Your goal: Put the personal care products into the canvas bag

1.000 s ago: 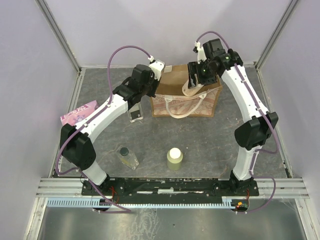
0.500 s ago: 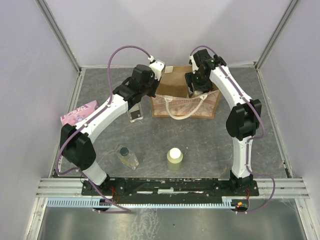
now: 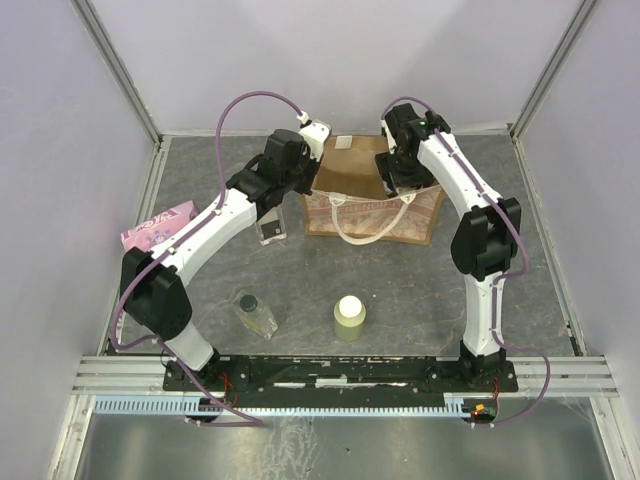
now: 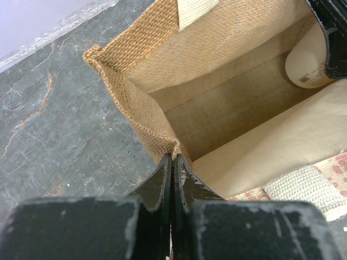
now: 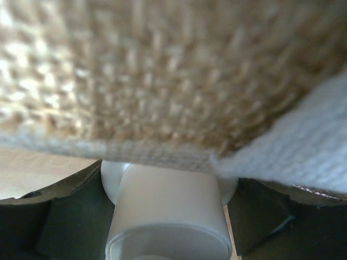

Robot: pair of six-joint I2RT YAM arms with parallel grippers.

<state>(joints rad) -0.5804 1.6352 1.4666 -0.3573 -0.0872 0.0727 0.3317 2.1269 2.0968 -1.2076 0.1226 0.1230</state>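
Note:
The cream bottle still hangs above the bottom of the canvas bag [image 3: 385, 208]; my right gripper will lower it farther before opening.
The canvas bag [image 3: 385, 208] stands open at the back of the table. My left gripper [image 3: 305, 188] is shut on its left corner rim, seen in the left wrist view [image 4: 173, 158] pinching the woven edge [image 4: 142, 111]. My right gripper [image 3: 399, 178] reaches down into the bag's mouth, shut on the cream cylindrical bottle [image 5: 168, 216], which also shows inside the bag [image 4: 308, 62]. One clear squarish bottle [image 3: 270, 230] stands partly under my left arm. Another clear bottle [image 3: 256, 313] and the pale yellow-green bottle [image 3: 349, 319] stand near the front.
A flat pink packet [image 3: 158, 226] lies at the left edge. The bag's cream handles [image 3: 372, 218] hang over its front panel. In the right wrist view the bag wall [image 5: 162, 81] and a handle strap [image 5: 293, 154] press close to the camera.
My right gripper has moved from above the bag's right rim down into its mouth with the cream bottle. The left arm has not moved.

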